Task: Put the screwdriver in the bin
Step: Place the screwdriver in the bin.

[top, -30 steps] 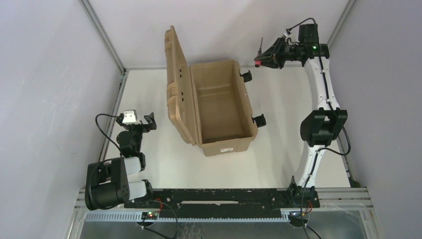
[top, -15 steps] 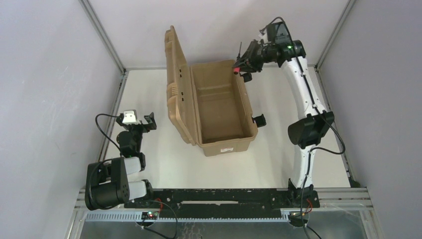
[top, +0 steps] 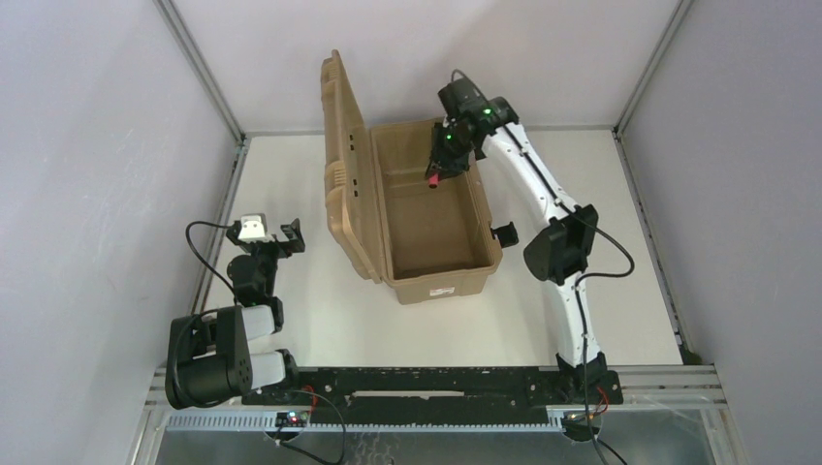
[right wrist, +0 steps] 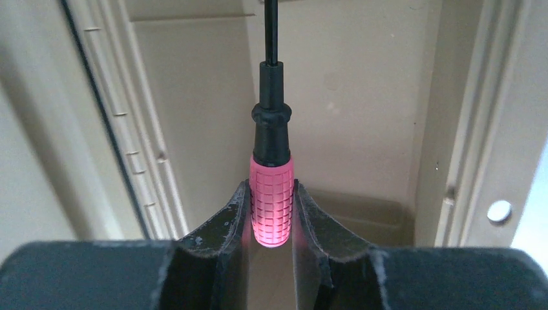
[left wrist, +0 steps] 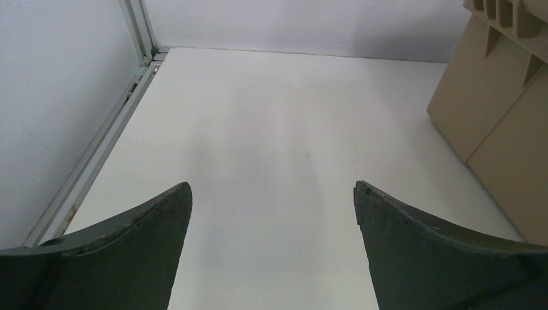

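Observation:
The screwdriver (top: 434, 178) hangs above the bin's empty bottom. So it goes back and down to the middle of the bin's bottom next, and my right gripper then releases the screwdriver's handle.
The tan bin (top: 485, 254) stands open mid-table, its ribbed lid (top: 341, 155) raised on the left side. My right gripper (top: 438, 171) hangs over the bin's far end and is shut on the screwdriver (top: 434, 178). In the right wrist view the red handle (right wrist: 272, 200) sits clamped between the fingers (right wrist: 223, 219), and the black shaft points on over the bin's inner floor (right wrist: 362, 110). My left gripper (top: 269, 235) is open and empty, low at the left of the table; its fingers (left wrist: 155, 219) frame bare table.
Black latches (top: 504, 233) stick out from the bin's right wall. The bin's outer wall (left wrist: 497, 110) lies to the right of my left gripper. Metal frame rails (top: 199, 68) and grey walls edge the white table (top: 320, 320).
My right arm has swung left from the far right corner, carrying the screwdriver over the bin's far end. The left arm has not moved.

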